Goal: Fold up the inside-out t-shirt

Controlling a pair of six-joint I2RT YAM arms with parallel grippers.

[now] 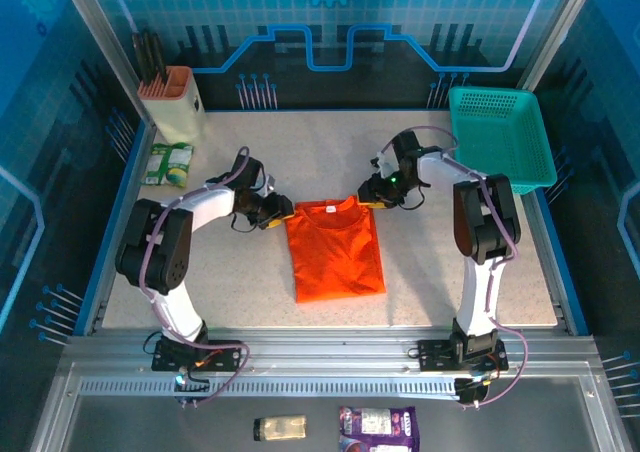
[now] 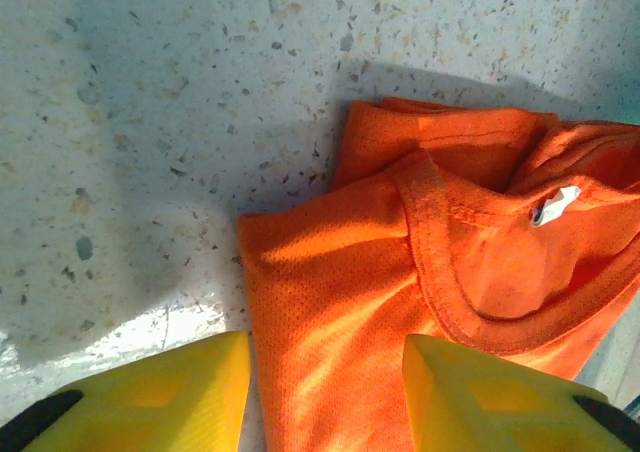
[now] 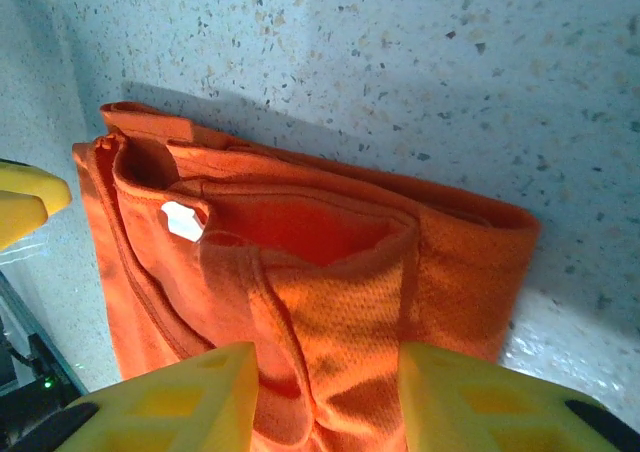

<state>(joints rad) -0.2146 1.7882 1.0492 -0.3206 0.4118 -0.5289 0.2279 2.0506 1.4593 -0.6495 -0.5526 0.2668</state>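
My left gripper has the shirt's shoulder corner point(image 1: 291, 220) point(image 2: 300, 282) still flat on the table, just beyond the tips of its open yellow fingers, beside the collar. It should move down onto the corner next, then close there.
The t-shirt point(image 1: 335, 249) lies folded into a narrow orange rectangle in the middle of the table, collar end away from the arm bases. My left gripper point(image 1: 275, 212) sits low at its top left corner. In the left wrist view the yellow fingers point(image 2: 190, 387) stand apart, and the shirt's shoulder point(image 2: 330, 302) lies flat between them beside the collar point(image 2: 450, 272). My right gripper point(image 1: 375, 194) is at the top right corner. Its jaws are apart too, with a raised fold of the shirt point(image 3: 370, 312) between them and the white label point(image 3: 182, 222) further left.
A teal mesh basket point(image 1: 500, 137) stands at the back right. A beige holder with dark utensils point(image 1: 172, 100) and a green packet point(image 1: 167, 162) are at the back left. The speckled table point(image 1: 450, 272) is bare either side of the shirt.
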